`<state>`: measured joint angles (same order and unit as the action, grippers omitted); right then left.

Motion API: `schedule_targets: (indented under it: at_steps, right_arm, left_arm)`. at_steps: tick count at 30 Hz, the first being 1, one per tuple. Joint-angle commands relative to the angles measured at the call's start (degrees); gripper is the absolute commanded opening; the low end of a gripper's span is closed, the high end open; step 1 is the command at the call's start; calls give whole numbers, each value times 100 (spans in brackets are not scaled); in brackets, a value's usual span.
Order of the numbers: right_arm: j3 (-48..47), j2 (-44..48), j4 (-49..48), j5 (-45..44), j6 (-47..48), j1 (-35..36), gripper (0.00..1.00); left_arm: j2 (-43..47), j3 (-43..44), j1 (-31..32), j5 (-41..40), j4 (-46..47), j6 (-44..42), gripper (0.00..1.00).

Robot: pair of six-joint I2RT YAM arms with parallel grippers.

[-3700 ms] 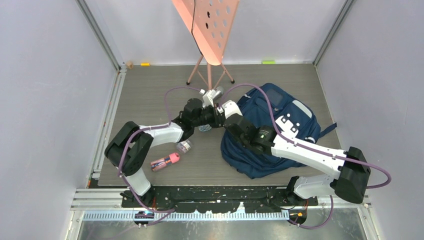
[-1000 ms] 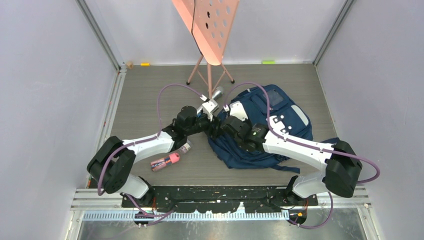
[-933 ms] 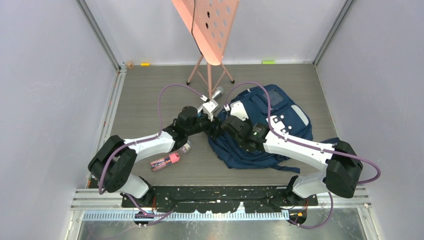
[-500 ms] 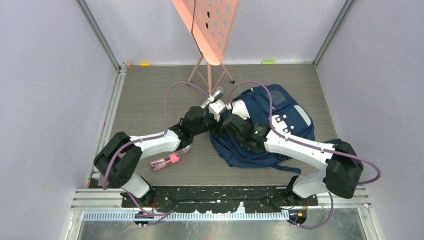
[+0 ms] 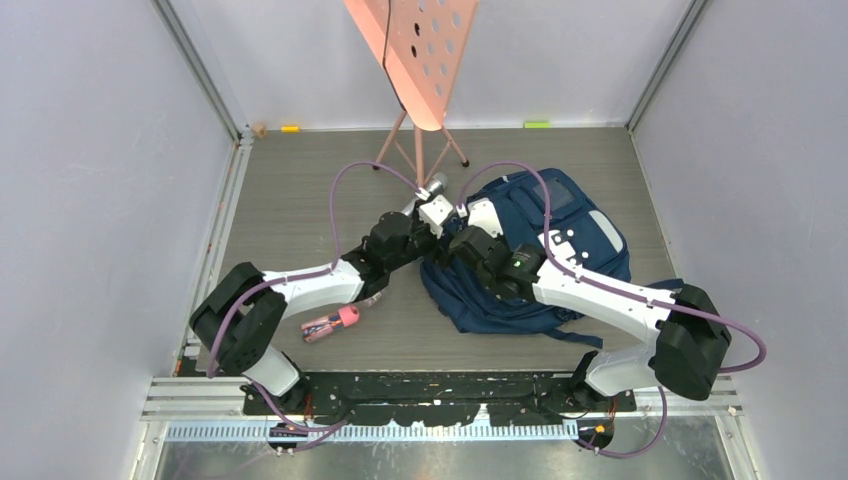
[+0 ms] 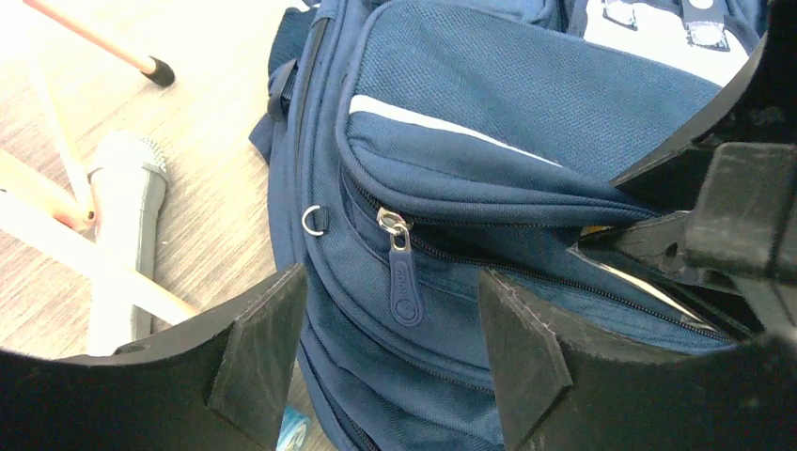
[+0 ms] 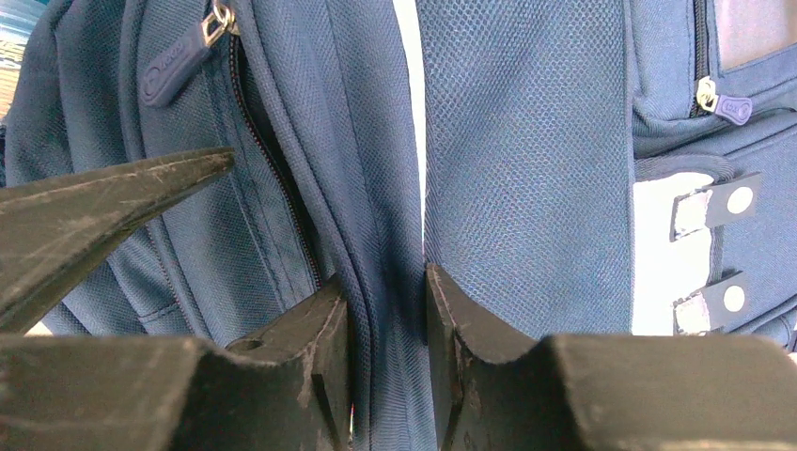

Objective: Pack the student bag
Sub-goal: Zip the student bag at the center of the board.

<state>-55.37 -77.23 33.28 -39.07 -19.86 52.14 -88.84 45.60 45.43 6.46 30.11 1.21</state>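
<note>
The navy zipper pull (image 6: 404, 282) gets held by my left gripper next, as its fingers edge in a little and shut, because the pull's tag already lies lined up between them.
The student bag (image 5: 572, 232) is a navy backpack lying right of centre on the floor; it fills the left wrist view (image 6: 526, 103) and the right wrist view (image 7: 526, 141). My left gripper (image 5: 434, 216) is at the bag's left edge. It is open (image 6: 390, 362), its fingers either side of a navy zipper pull (image 6: 404, 282). My right gripper (image 5: 468, 232) is right beside it, closing (image 7: 390, 362) on a fold of the bag's fabric next to a partly open zipper (image 7: 273, 188).
A pink music stand (image 5: 415, 50) rises at the back, and its legs (image 6: 94, 38) reach close to the bag. A grey microphone (image 5: 436, 185) lies by them. On the floor left of the bag there is a pink-capped case (image 5: 330, 322).
My left arm has reached further right and away, onto the bag's corner, and its jaws have widened. My right gripper keeps its pinch and has shifted slightly right with the bag.
</note>
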Motion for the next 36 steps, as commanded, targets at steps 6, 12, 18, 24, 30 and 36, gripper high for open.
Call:
schedule_targets:
  at_steps: [6, 12, 18, 24, 30, 36]
  right_arm:
    - [0, 300, -142, 109, -93, -144, 35]
    - [51, 395, -237, 277, -107, -210, 35]
    - [97, 463, -239, 303, -123, -240, 34]
    - [77, 322, -335, 298, -32, -272, 3]
    - [37, 367, -596, 340, -50, -275, 0]
    - [123, 387, -956, 969, 138, -275, 0]
  left_arm:
    - [-287, 370, 38, 223, 374, -352, 55]
    - [-579, 568, 38, 284, 239, -424, 43]
    - [-405, 468, 81, 238, 121, -390, 0]
    - [-117, 364, 198, 846, -539, -276, 0]
    - [16, 249, 604, 403, -1260, -371, 0]
    - [-124, 241, 930, 232, -1297, 79, 0]
